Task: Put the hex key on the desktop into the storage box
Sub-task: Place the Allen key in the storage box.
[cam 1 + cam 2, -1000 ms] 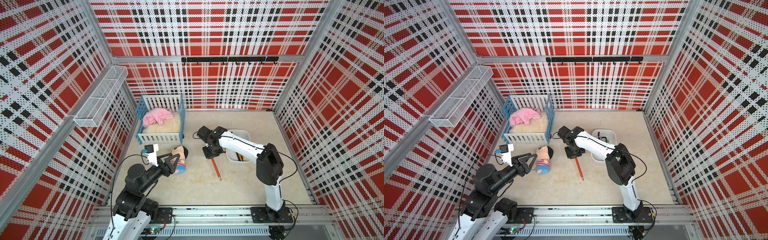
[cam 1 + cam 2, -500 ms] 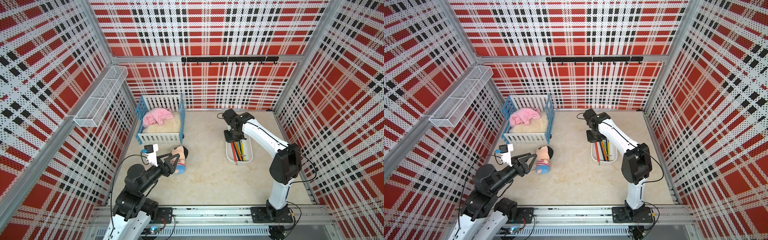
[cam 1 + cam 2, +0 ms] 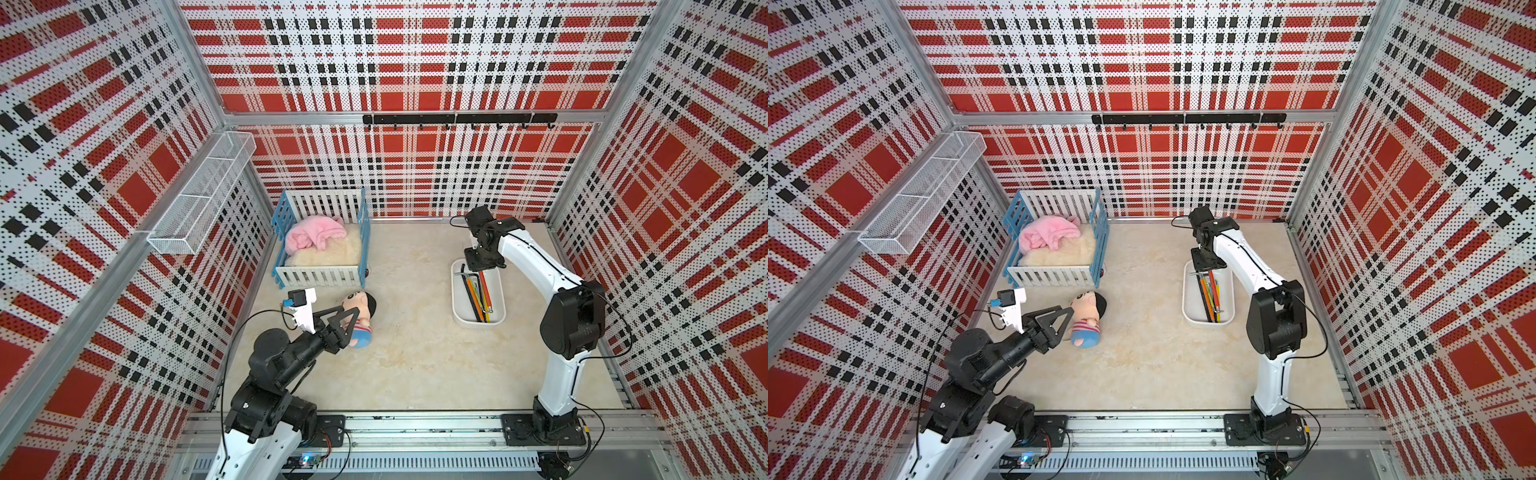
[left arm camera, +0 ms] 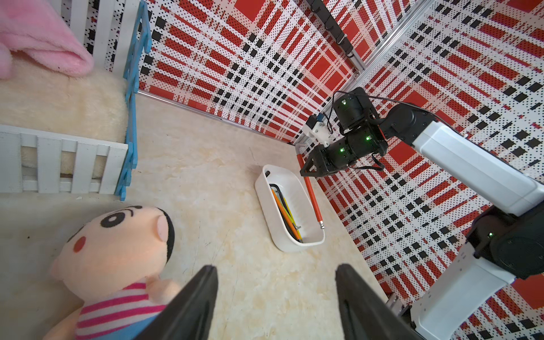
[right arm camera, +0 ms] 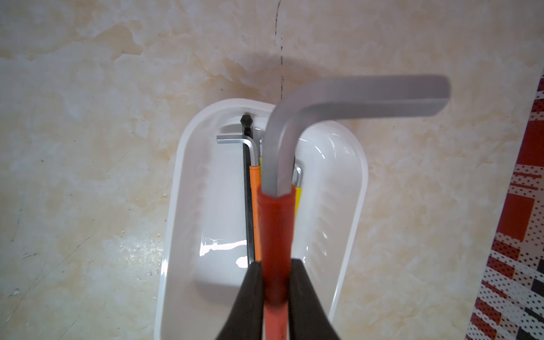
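The box bottom [image 3: 461, 301] [image 5: 222, 212] beside the black shaft is bare below, on the crib's side, so I should next bring my right gripper down toward it and let go of the red-sleeved key.
My right gripper [image 5: 276, 263] is shut on the red sleeve of a hex key [image 5: 278, 217] with a bent grey end. It holds the key in the air above the far end of the white storage box [image 3: 458, 309], which stands on the beige desktop [image 3: 415, 357]. In both top views the red hex key [image 3: 1213, 291] slants over the box below the right gripper [image 3: 1205, 266]. Several other hex keys [image 5: 253, 191] with orange, yellow and black shafts lie inside. My left gripper [image 4: 275, 268] stands open and empty beside a plush doll [image 3: 361, 318].
A blue-and-white toy crib [image 3: 322, 272] with a pink blanket [image 3: 313, 235] stands at the back left. A white wire-mesh basket [image 3: 203, 195] hangs on the left wall. A black hook rail [image 3: 457, 119] runs along the back wall. Aluminium rails [image 3: 415, 419] edge the front.
My right arm carried the red hex key from the middle of the desktop to above the storage box, then drew back a little toward the box's far end. The left arm stayed still.
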Motion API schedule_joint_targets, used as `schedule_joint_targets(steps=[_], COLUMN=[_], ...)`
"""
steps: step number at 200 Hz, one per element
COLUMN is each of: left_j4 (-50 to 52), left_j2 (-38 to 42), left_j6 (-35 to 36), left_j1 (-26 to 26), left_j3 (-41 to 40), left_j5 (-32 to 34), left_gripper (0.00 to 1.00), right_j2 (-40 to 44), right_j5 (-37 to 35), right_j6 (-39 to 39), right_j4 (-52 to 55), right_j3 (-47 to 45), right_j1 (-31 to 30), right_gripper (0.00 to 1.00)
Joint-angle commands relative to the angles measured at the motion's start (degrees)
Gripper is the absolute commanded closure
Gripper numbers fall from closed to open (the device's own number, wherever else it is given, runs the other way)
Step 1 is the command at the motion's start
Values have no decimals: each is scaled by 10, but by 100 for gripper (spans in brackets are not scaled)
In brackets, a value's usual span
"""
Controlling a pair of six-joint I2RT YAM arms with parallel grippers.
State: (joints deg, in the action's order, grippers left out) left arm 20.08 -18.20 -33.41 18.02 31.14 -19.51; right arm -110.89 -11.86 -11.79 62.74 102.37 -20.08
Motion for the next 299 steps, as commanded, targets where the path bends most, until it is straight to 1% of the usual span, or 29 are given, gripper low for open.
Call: schedule_joint_targets(steps=[1, 44, 61, 106, 142, 213, 299], left_j4=[-14, -14, -14, -11, -12, -12, -12], left_j2=[3, -10, -10, -12, -11, -12, -12], left_j6=[4, 6, 5, 4, 3, 4, 4], left_j1=[-4, -5, -5, -5, -6, -10, -11], left_j3=[-2, 0, 0, 1, 1, 1, 1], left_j5=[-6, -3, 0, 6, 7, 5, 5], left_gripper=[31, 31, 31, 31, 31, 31, 31], right_j2=[-5, -5, -7, -23, -36, -52, -80], right_j5=[-20, -18, -6, -30, -38, -24, -9], right_j6=[40, 70, 72, 82, 73, 61, 40], right_j4=[-43, -90, -102, -111, -110, -119, -112], right_j3=[-14, -62, -77, -91, -99, -120, -108], right_j1=[-1, -5, -7, -30, -37, -37, -38], right_gripper=[100, 100, 100, 100, 100, 100, 100])
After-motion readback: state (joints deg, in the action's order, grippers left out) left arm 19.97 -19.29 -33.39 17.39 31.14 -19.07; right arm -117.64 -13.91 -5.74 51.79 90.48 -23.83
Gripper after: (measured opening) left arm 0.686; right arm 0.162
